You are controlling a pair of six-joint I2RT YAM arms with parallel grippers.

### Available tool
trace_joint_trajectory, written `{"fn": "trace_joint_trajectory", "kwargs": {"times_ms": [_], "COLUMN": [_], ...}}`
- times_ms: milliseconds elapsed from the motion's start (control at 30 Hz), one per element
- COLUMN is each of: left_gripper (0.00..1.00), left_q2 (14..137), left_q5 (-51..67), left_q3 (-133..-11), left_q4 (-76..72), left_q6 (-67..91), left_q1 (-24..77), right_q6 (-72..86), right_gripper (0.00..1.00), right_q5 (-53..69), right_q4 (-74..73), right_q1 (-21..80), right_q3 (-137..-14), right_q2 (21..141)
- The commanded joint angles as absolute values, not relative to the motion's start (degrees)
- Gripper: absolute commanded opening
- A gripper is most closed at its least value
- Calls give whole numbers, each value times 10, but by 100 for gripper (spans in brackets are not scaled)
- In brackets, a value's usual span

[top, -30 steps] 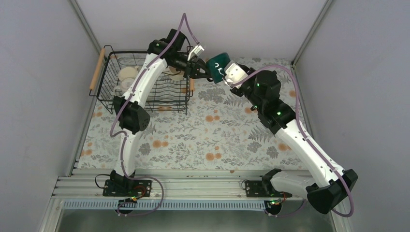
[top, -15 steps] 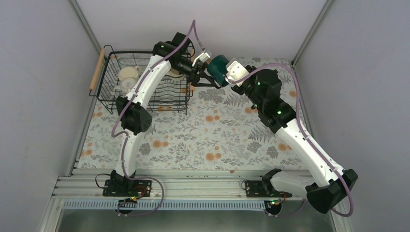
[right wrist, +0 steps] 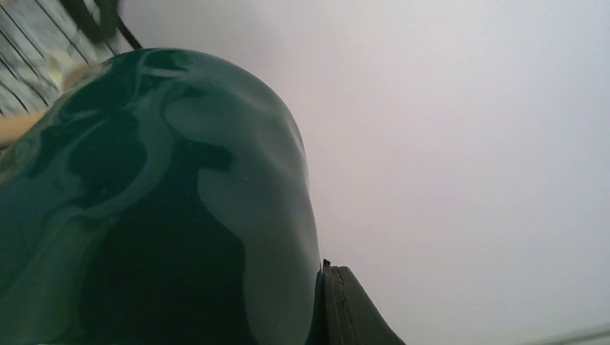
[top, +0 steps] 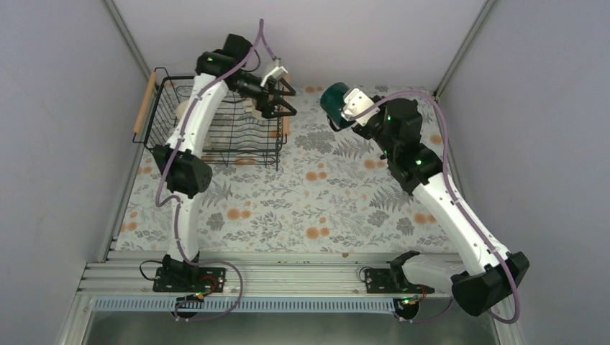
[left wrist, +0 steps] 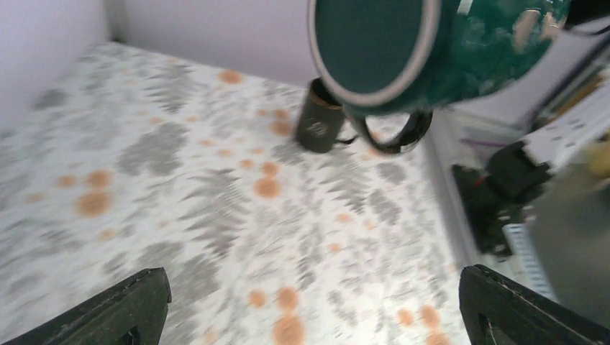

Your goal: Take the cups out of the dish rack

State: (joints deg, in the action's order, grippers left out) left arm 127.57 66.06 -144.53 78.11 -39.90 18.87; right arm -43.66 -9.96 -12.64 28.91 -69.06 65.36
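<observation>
The robot's right gripper needs to swing down toward the cloth beside the dark grey cup next, turn the green cup upright and then release it, because the green cup hangs tilted.
My right gripper [top: 344,109] is shut on the dark green cup [top: 333,96] and holds it in the air, tilted, at the back of the table. In the right wrist view this cup [right wrist: 144,201] fills the left side, with one finger [right wrist: 349,309] pressed against its wall. My left gripper [top: 281,95] is open and empty above the right end of the black wire dish rack [top: 162,140]. Its wrist view shows the green cup [left wrist: 446,43] overhead and a dark grey cup [left wrist: 319,126] upright on the cloth beyond. Pale cups [top: 185,108] lie in the rack, partly hidden by my left arm.
A flowered cloth [top: 316,208] covers the table. The rack has wooden handles at its left [top: 144,104] and right [top: 285,127] ends. Walls close in at the back and on both sides. The arm bases stand on the rail [top: 288,277] at the near edge.
My left gripper opened, let go of the green cup and drew back left over the rack. My right gripper shut on the cup and carried it slightly right.
</observation>
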Motion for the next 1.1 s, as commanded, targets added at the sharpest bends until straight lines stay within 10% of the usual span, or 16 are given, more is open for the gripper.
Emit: {"fn": "trace_joint_trajectory", "kwargs": {"times_ms": [0, 433, 1067], "left_gripper": [100, 100, 100], "left_q2": [1217, 1097, 1259], "left_q5": [514, -63, -187], "left_q3": [-1454, -1215, -1306], "left_q4": [748, 340, 321], "left_q6": [-440, -433, -425], "left_q1": [163, 130, 64], "right_q6": [-442, -495, -486], "right_gripper": [4, 4, 4], "right_q5": [-79, -13, -172], "right_q4": [-171, -591, -736], "right_q1": [229, 47, -43], "right_q3": [-744, -1074, -1233], "right_q2": [698, 1048, 1286]}}
